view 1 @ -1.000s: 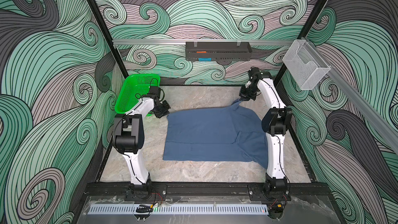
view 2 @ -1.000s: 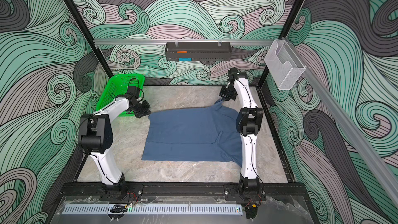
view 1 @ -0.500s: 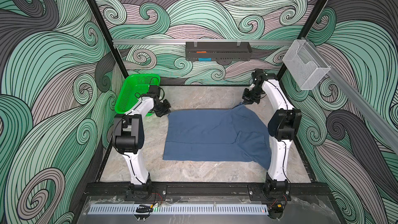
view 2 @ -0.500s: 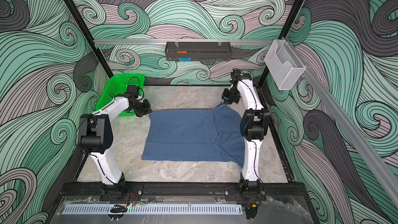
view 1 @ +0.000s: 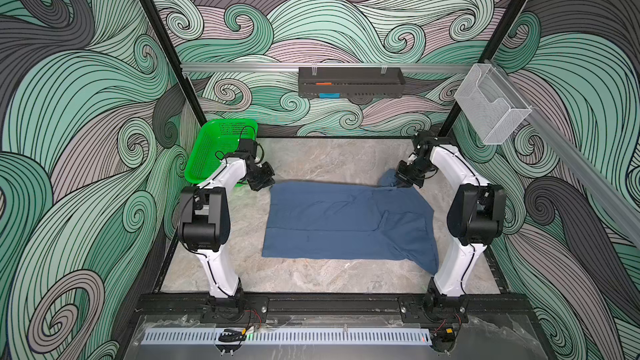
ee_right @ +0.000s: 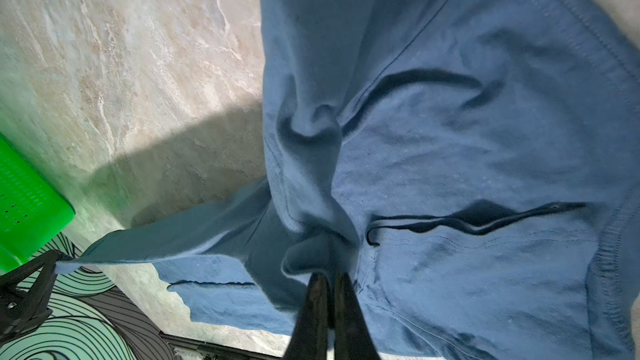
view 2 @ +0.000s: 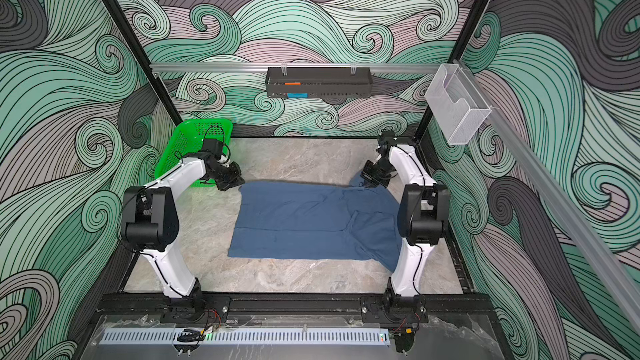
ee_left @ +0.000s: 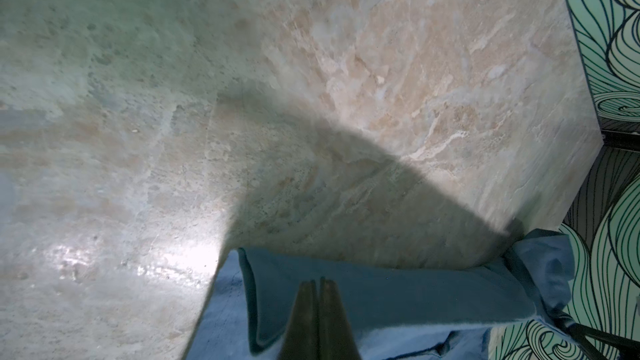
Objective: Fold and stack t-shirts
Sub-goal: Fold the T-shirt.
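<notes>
I need to pull the bunched part of the stretched far edge back and down onto the rest of the T-shirt with my right gripper next, and then let go.
A slate-blue t-shirt (view 1: 339, 223) (view 2: 311, 219) lies spread on the marble table (view 1: 329, 157) in both top views. My left gripper (view 1: 270, 181) (view 2: 239, 181) is at the shirt's far left corner, beside the green basket. In the left wrist view it (ee_left: 317, 283) is shut on a raised fold of the t-shirt (ee_left: 398, 292). My right gripper (view 1: 403, 183) (view 2: 367, 183) is at the far right corner. In the right wrist view it (ee_right: 329, 277) is shut on a bunched peak of the t-shirt (ee_right: 467, 133). The far edge hangs stretched between both grippers.
A green basket (view 1: 214, 147) (view 2: 194, 140) (ee_right: 24, 195) leans in the far left corner, just behind my left arm. A black shelf (view 1: 349, 83) hangs on the back wall. A wire mesh holder (view 1: 490, 105) is fixed to the right rail. Both arm bases stand at the front edge.
My right arm has moved toward the front edge, drawing the shirt's far right corner with it and the far edge straighter. The left gripper has barely moved.
</notes>
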`<action>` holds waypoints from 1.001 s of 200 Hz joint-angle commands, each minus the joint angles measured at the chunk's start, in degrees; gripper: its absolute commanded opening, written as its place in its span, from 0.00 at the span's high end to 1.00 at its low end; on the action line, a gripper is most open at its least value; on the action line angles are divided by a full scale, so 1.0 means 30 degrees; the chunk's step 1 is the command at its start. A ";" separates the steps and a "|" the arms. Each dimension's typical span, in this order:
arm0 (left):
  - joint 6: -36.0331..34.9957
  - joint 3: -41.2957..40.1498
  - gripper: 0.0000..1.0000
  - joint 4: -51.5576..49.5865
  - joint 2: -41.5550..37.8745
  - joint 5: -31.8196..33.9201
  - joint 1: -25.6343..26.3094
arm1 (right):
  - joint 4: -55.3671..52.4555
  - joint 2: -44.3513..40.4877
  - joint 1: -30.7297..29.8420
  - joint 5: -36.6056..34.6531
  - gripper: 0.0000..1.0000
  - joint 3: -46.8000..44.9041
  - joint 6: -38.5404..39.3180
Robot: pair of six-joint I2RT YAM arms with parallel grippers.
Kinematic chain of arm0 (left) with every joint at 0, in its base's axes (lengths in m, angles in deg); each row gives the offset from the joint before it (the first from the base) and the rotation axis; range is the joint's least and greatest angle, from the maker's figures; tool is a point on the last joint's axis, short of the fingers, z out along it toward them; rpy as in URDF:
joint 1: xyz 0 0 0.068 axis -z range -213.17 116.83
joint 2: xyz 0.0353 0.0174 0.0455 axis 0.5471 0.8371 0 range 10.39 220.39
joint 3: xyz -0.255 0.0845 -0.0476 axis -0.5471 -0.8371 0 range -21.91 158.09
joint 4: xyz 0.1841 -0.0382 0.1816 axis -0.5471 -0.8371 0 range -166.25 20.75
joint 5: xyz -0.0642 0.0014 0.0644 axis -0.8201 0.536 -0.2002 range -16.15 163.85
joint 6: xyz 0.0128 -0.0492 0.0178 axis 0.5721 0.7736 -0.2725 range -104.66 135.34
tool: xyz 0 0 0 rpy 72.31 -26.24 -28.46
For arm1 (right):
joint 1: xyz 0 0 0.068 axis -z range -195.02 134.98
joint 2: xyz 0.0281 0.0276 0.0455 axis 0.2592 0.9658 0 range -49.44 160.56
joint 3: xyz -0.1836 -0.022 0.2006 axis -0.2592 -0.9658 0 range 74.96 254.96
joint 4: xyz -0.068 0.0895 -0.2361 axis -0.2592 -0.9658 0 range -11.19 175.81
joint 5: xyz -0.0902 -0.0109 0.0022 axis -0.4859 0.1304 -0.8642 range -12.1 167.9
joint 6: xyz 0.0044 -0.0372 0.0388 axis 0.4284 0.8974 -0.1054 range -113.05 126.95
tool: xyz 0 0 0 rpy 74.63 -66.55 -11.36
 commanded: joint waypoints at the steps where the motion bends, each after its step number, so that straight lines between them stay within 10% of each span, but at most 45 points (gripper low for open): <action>1: -0.0391 -0.0395 1.00 -0.0612 -0.1027 -0.0069 -0.0136 | 0.0836 -0.1207 0.0171 0.0614 1.00 -0.1004 -0.0057; 200: -0.0335 -0.4532 1.00 -0.1249 -0.3583 0.0268 0.0391 | 0.1127 -0.3727 0.0306 -0.0322 1.00 -0.7563 -0.0017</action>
